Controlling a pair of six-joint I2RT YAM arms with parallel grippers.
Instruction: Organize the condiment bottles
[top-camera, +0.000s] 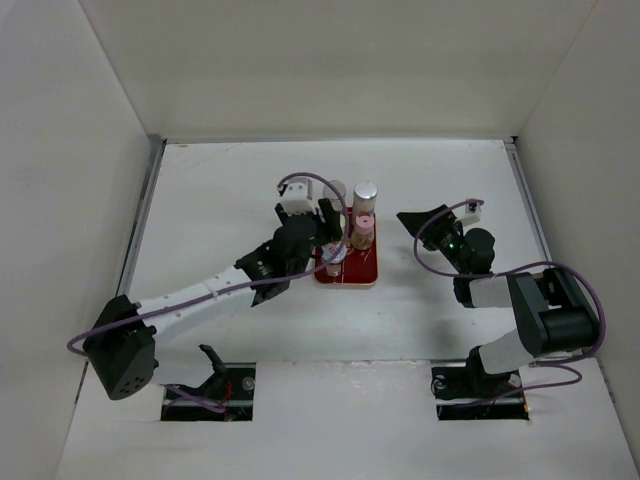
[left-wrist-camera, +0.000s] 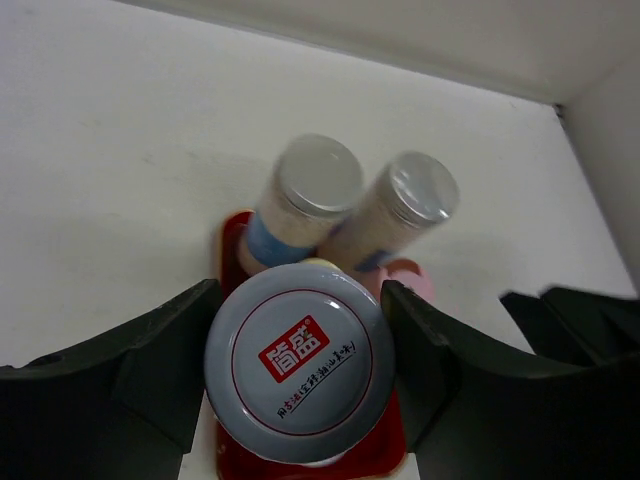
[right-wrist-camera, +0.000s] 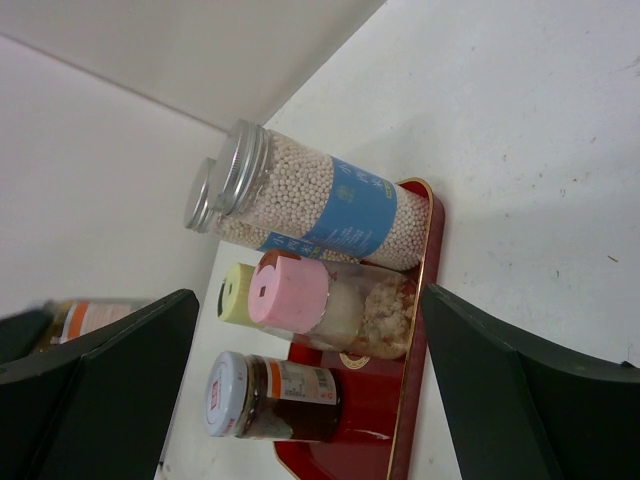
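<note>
My left gripper carries the jar across and down next, then releases it. The tray's vacant near corner (top-camera: 361, 268) (left-wrist-camera: 378, 448) lies below the gripper, to its right in the top view.
A red tray (top-camera: 352, 276) holds two tall silver-capped bottles (top-camera: 365, 192) (right-wrist-camera: 330, 205), a pink-lidded jar (right-wrist-camera: 288, 290), a yellow-lidded jar (right-wrist-camera: 237, 293) and a dark jar with a white lid (right-wrist-camera: 285, 398). My left gripper (top-camera: 328, 248) (left-wrist-camera: 300, 300) hangs over the tray's left edge, toward the back, shut on another white-lidded jar (left-wrist-camera: 298, 360). In the right wrist view this jar (right-wrist-camera: 85, 318) sits higher than the standing ones, partly hidden by my finger. My right gripper (top-camera: 418, 232) (right-wrist-camera: 308, 295) is open and empty, right of the tray and facing it.
White walls (top-camera: 300, 70) close the table at the back and both sides. The left arm (top-camera: 200, 295) stretches diagonally from the near left toward the tray. Two dark base recesses (top-camera: 205, 392) lie at the near edge.
</note>
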